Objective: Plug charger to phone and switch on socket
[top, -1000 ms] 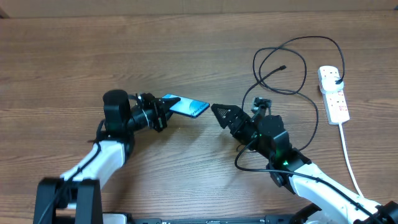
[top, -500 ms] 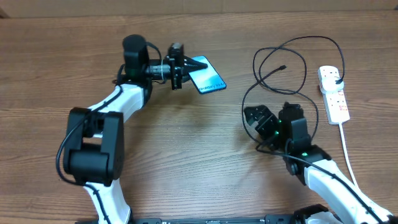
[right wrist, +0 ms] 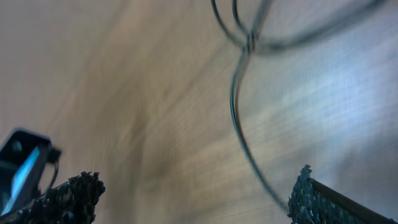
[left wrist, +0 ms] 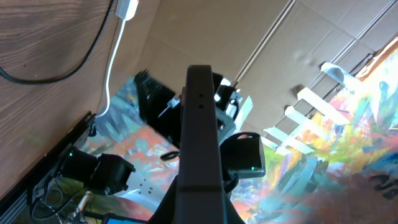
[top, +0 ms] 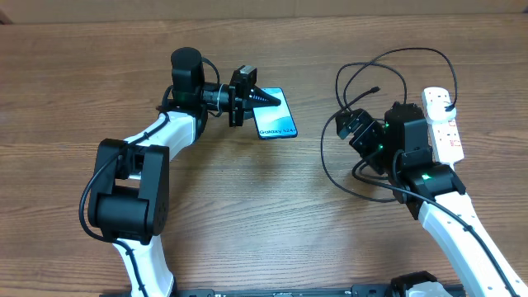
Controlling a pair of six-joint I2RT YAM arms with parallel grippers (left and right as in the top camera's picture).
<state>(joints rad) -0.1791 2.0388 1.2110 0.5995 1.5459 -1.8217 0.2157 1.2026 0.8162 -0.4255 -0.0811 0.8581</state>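
Observation:
Next, my right gripper moves outward and down onto the cable behind that connector tip (top: 365, 94), since the tip lies free, outward of the gripper and below it.
The phone (top: 277, 120), light-blue screen with "Galaxy" text, is at the far middle of the table. My left gripper (top: 266, 98) is shut on its left edge; in the left wrist view the phone shows edge-on as one black bar. The charger's thin black cable (top: 388, 78) lies in loops at the right, its connector tip (top: 376, 89) free and its black plug (top: 446, 104) in the white socket (top: 445, 136). My right gripper (top: 350, 124) is open and empty above the cable loops; the cable (right wrist: 239, 118) runs between its fingers (right wrist: 196, 186).
The socket's thick white cord (top: 464, 206) runs toward the front right edge. Bare wooden table (top: 247, 206) lies between the arms. The right wrist view is motion-blurred.
My left arm has swung the phone from the centre a little back and right and turned its "Galaxy" end to the front. My right arm has moved right and back, over the cable near the socket.

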